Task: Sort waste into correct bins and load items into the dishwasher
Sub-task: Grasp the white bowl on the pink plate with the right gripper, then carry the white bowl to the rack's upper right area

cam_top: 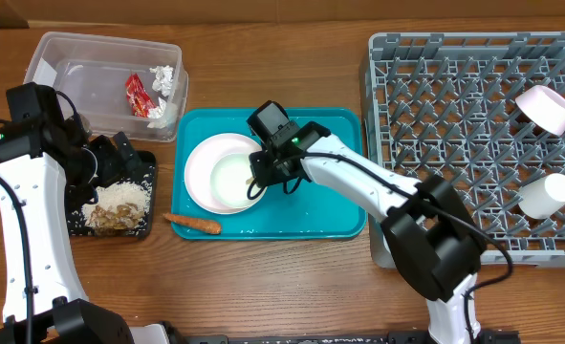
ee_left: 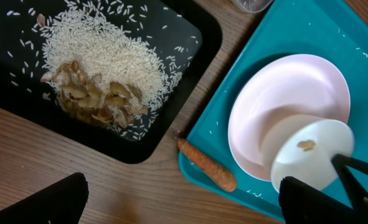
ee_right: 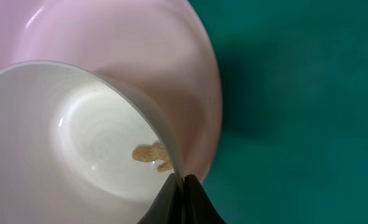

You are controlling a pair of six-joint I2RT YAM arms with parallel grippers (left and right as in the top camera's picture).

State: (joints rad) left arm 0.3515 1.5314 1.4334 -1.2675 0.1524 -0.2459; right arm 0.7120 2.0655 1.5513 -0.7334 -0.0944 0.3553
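The empty pegs (cam_top: pixel 487 107) beside the racked bowl lie to its left in the overhead view. My right gripper will lift there next and release the white bowl's rim.
My right gripper (cam_top: pixel 259 176) (ee_right: pixel 182 182) is shut on the rim of a white bowl (cam_top: pixel 232 182) (ee_left: pixel 311 155) (ee_right: pixel 78 143). The bowl is tilted over a pale pink plate (cam_top: pixel 204 158) (ee_left: pixel 283 93) (ee_right: pixel 140 43) on the teal tray (cam_top: pixel 330 210). A beige food scrap (ee_right: pixel 151 155) clings inside the bowl. An orange carrot piece (cam_top: pixel 194 224) (ee_left: pixel 207 165) lies at the tray's front left edge. My left gripper (cam_top: pixel 110 158) (ee_left: pixel 184 199) is open and empty above the black tray (cam_top: pixel 149 164) (ee_left: pixel 196 37). That tray holds rice and scraps (cam_top: pixel 118 203) (ee_left: pixel 109 62). No chopsticks are in view.
The clear tub (cam_top: pixel 72 72) at the back left holds a red wrapper (cam_top: pixel 137 96) and white tissue (cam_top: pixel 162 78). The grey dish rack (cam_top: pixel 454 96) on the right holds a pink bowl (cam_top: pixel 545 108) and a white cup (cam_top: pixel 547 194).
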